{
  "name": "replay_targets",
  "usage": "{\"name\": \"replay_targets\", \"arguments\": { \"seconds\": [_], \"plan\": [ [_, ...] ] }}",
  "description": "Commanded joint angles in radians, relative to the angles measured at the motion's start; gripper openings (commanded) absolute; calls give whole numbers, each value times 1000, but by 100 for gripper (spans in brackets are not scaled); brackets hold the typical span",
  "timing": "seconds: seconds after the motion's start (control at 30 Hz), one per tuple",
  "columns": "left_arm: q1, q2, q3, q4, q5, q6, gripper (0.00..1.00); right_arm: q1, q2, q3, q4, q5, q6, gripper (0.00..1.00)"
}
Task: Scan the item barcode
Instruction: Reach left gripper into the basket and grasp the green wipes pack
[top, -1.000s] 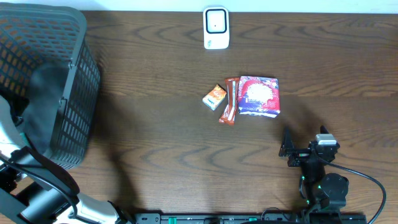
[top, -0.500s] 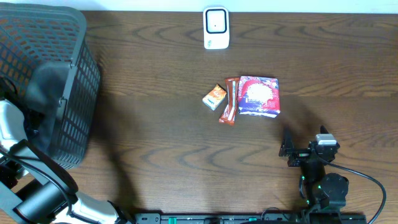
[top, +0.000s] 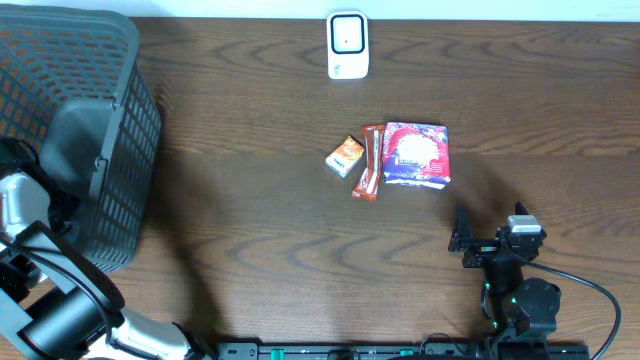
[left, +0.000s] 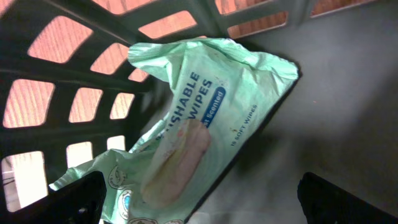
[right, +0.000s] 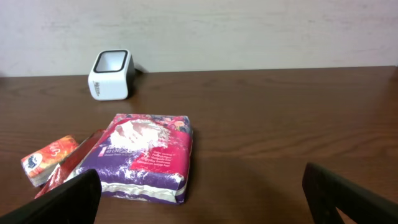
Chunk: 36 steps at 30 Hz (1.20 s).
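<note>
Next, my left gripper moves down over the pale green pack's lower part and closes, since its open fingers already span the pack's width.
A pale green pack of flushable wipes leans against the wall inside the dark mesh basket. My left gripper hangs open just over the pack's lower end, touching nothing. In the overhead view both arms show, the left at the basket's left side and the right at the lower right. The white barcode scanner stands at the table's far edge. My right gripper rests open and empty near the front edge, facing the scanner.
A purple pack, a red bar and a small orange pack lie together mid-table. The basket wall closes in the left gripper on the left and above.
The left arm has shifted a little further into the basket. The right arm and the items on the table have not moved.
</note>
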Motion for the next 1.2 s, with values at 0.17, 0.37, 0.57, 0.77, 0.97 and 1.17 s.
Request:
{"name": "replay_targets", "arguments": {
  "seconds": [0.17,0.37,0.57,0.77,0.97,1.17],
  "plan": [
    [3,-58,47,-1,-106,33,94,-18,-6,-2,-4,8,0,99],
    [5,-26,23,2,-105,58,91,-18,-6,-2,-3,8,0,99],
    [5,56,1,0,-83,54,91,-17,-6,-2,-4,8,0,99],
    [5,135,4,-6,-50,55,50,-18,-6,-2,-3,8,0,99],
    [-15,-50,89,-31,-100,73,8,-17,-6,-2,-4,8,0,99],
    [-62,-334,124,129,154,62,7,-18,-6,-2,-4,8,0,99]
  ]
}}
